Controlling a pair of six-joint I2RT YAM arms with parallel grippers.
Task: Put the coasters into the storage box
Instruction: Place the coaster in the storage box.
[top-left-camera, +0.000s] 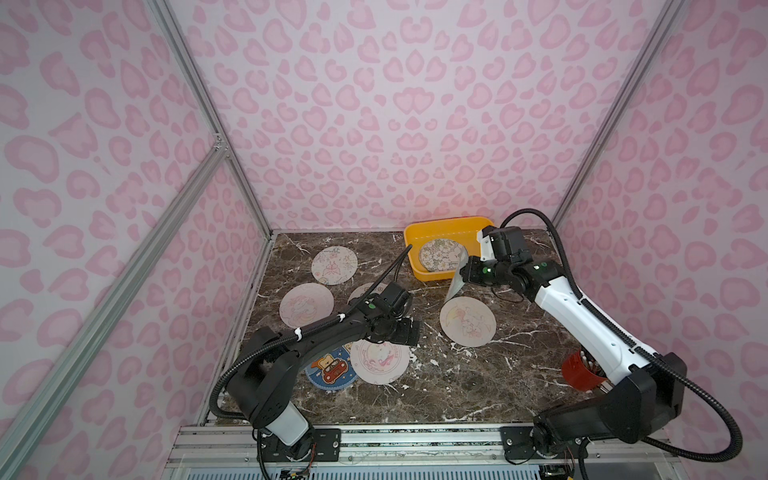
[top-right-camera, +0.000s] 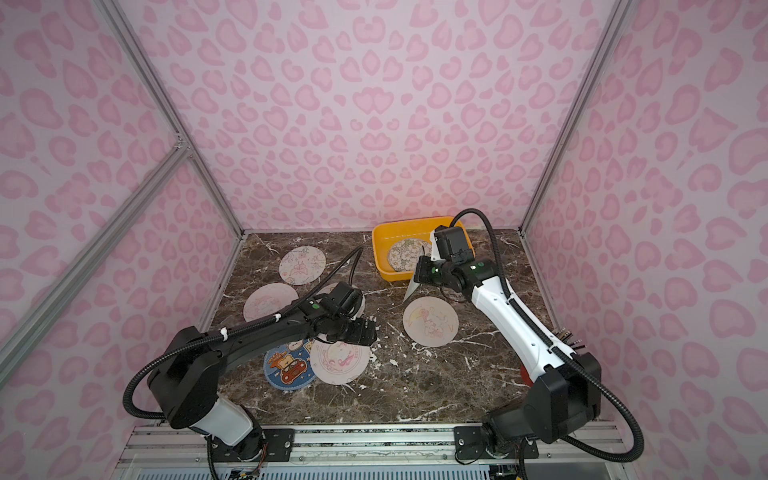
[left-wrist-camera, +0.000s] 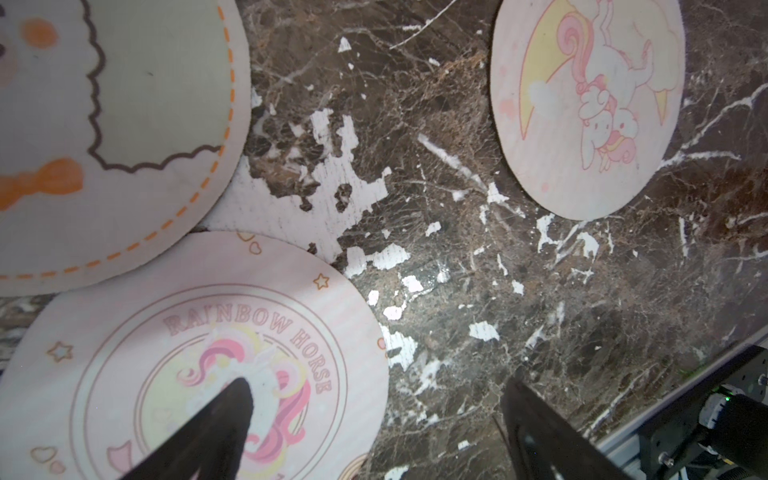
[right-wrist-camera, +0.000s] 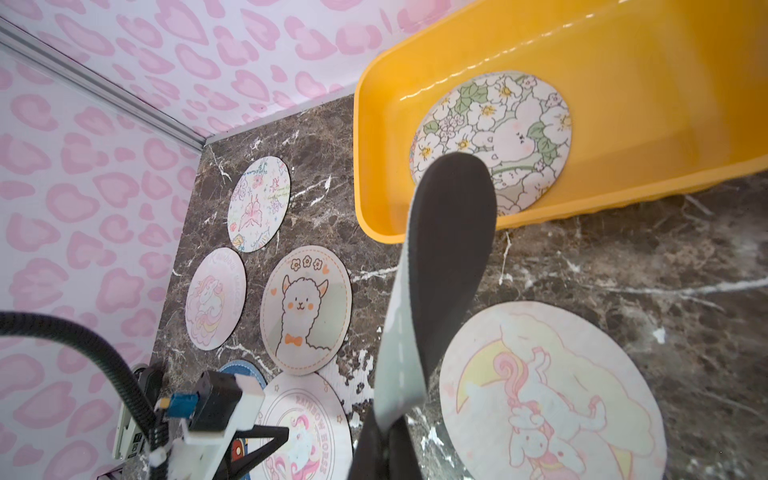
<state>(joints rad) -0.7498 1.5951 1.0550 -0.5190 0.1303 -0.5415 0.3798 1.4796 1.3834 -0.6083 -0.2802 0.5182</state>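
I should next move my right gripper outward across the box's near rim and release its coaster over the floral coaster, because the inside of the box is outward of my gripper.
The yellow storage box sits at the back of the table with a floral coaster inside. My right gripper is shut on a grey-faced, black-backed coaster, held on edge just in front of the box. My left gripper is open and low; one of its fingers is over the Rainbow Horse coaster, the other over bare marble. Flat on the table lie the moon-unicorn coaster, a butterfly one, a pink unicorn one, an alpaca one and a blue-rimmed one.
A red pencil cup stands at the right front, partly behind my right arm. The dark marble table is walled by pink patterned panels on three sides. An aluminium rail runs along the front edge.
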